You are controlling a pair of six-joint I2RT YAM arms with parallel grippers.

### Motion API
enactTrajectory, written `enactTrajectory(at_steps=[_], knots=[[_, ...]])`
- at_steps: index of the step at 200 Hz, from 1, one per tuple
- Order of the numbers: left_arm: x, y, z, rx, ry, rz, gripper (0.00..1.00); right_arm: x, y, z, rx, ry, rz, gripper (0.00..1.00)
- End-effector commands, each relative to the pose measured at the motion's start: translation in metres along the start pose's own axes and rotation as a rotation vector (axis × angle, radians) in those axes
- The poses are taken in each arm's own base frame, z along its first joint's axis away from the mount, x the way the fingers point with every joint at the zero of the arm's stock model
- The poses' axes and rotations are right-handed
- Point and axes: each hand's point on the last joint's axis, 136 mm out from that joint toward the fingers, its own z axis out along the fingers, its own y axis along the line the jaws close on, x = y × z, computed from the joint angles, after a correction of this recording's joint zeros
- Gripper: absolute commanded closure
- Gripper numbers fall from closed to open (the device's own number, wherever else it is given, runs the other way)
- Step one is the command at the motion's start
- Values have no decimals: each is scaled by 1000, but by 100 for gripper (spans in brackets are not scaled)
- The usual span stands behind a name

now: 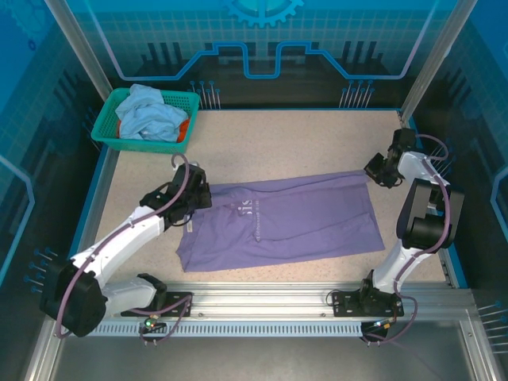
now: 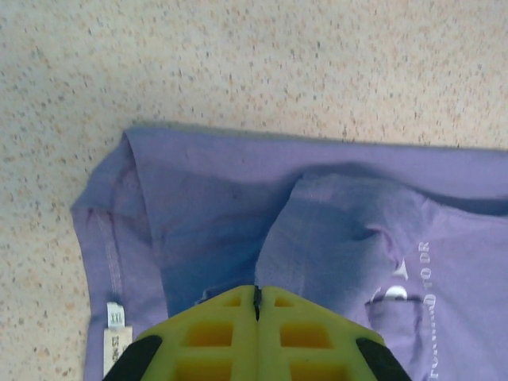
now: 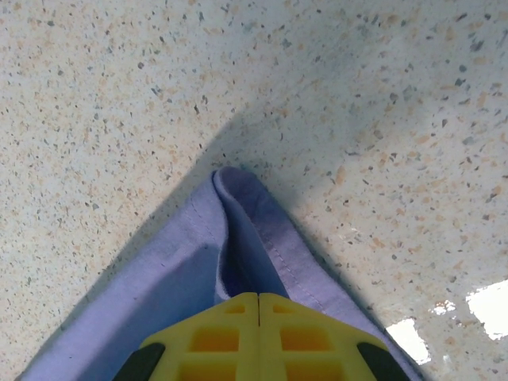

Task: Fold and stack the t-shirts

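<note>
The pinched fold at the purple t-shirt's far corner needs to be released by my right gripper next.
A lavender-purple t-shirt [image 1: 294, 218] with small white lettering lies folded lengthwise across the middle of the table. My left gripper [image 1: 193, 196] is at its left end, by the collar. In the left wrist view the yellow fingers [image 2: 257, 295] are shut, with a raised fold of the purple cloth [image 2: 333, 238] running into them. My right gripper [image 1: 375, 170] is at the shirt's far right corner. In the right wrist view it [image 3: 259, 300] is shut on a pinched ridge of the hem [image 3: 238, 230]. A light-blue t-shirt [image 1: 147, 111] and an orange one [image 1: 183, 131] lie in the basket.
The teal mesh basket [image 1: 107, 127] stands at the back left corner. A white size label [image 2: 116, 316] shows inside the purple collar. Speckled tabletop [image 1: 302, 143] lies bare behind the shirt. A metal rail [image 1: 270, 298] runs along the near edge.
</note>
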Motion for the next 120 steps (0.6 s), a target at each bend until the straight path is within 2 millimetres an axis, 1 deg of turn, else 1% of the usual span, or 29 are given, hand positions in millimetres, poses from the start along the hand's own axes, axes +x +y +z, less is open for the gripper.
enactTrajectory(at_steps=[1,28,43,51,58,64,78,81,84,93,97,112,120], knots=[[16,12,-7,-30,21,-32,100,6,-6,-3,-9,26,37,100],[28,18,-11,-31,28,-46,100,10,-10,0,-20,50,67,100],[30,27,-14,-59,15,-63,100,15,-14,2,-32,66,102,100],[29,31,-17,-74,5,-75,96,18,-18,3,-42,79,131,98],[29,34,-19,-86,-3,-88,89,20,-22,4,-56,86,165,95],[29,39,-23,-99,-14,-107,88,22,-26,4,-71,89,198,93],[30,46,-29,-105,-46,-149,88,24,-34,1,-117,84,265,91],[29,47,-31,-101,-57,-159,86,25,-36,0,-120,81,277,89],[30,48,-33,-100,-66,-170,82,26,-37,-2,-125,76,289,86],[29,55,-38,-109,-102,-208,64,27,-42,-7,-126,60,311,77],[28,59,-41,-117,-119,-228,59,28,-44,-10,-124,52,320,73],[22,68,-51,-128,-186,-271,55,27,-50,-21,-112,9,335,59],[17,68,-56,-122,-217,-281,54,26,-52,-27,-107,-14,336,55]])
